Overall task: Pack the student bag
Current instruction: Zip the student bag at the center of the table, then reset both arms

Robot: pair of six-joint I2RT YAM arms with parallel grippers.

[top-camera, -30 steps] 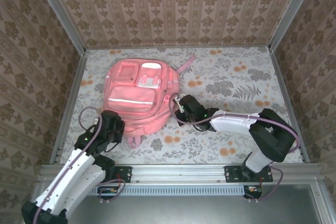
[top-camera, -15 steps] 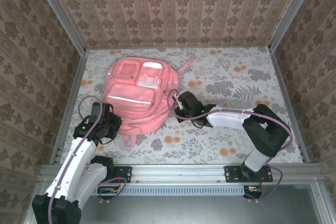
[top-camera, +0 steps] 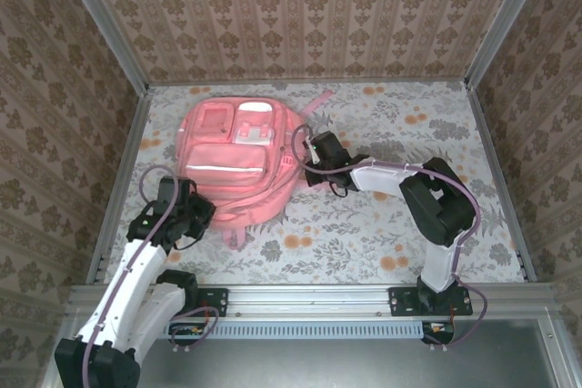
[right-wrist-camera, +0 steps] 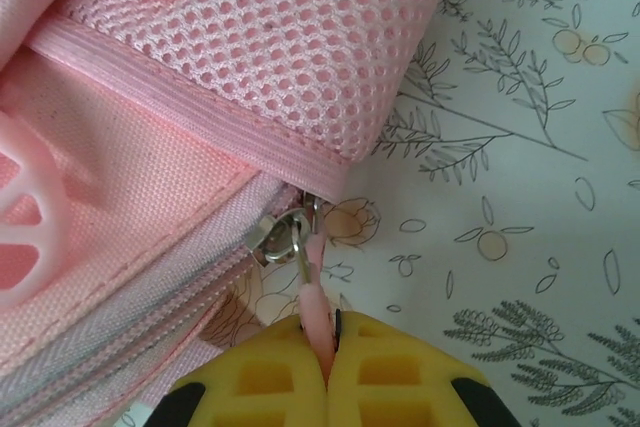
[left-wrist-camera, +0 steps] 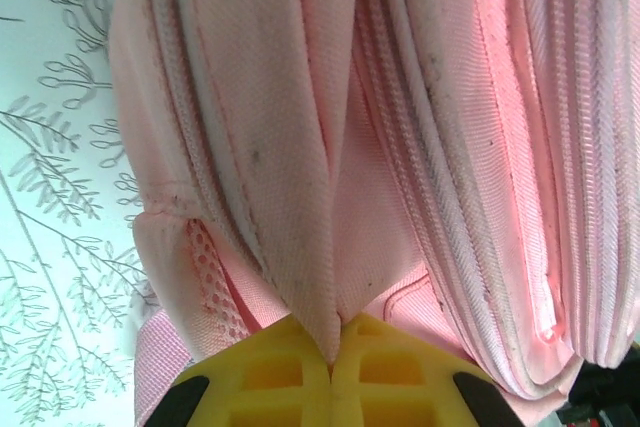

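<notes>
My left gripper draws the pink fold along the bag's near edge toward my right gripper's side and releases it next, since its fingers still pinch it.
The pink student bag lies flat on the floral table, front pockets and pale stripe facing up. My left gripper sits at the bag's near left corner, shut on a fold of its pink fabric. My right gripper is at the bag's right side, shut on the pink zipper pull, which hangs from a silver slider just below the mesh side pocket. The zipper track runs away to the lower left.
Pink straps trail from the bag's top right. Metal rails and patterned walls close the table on three sides. Open floral tabletop stretches to the right and in front of the bag.
The bag has shifted toward the back of the table. My right gripper moved up and back along the bag's right side with the zipper pull. The left gripper holds the near corner.
</notes>
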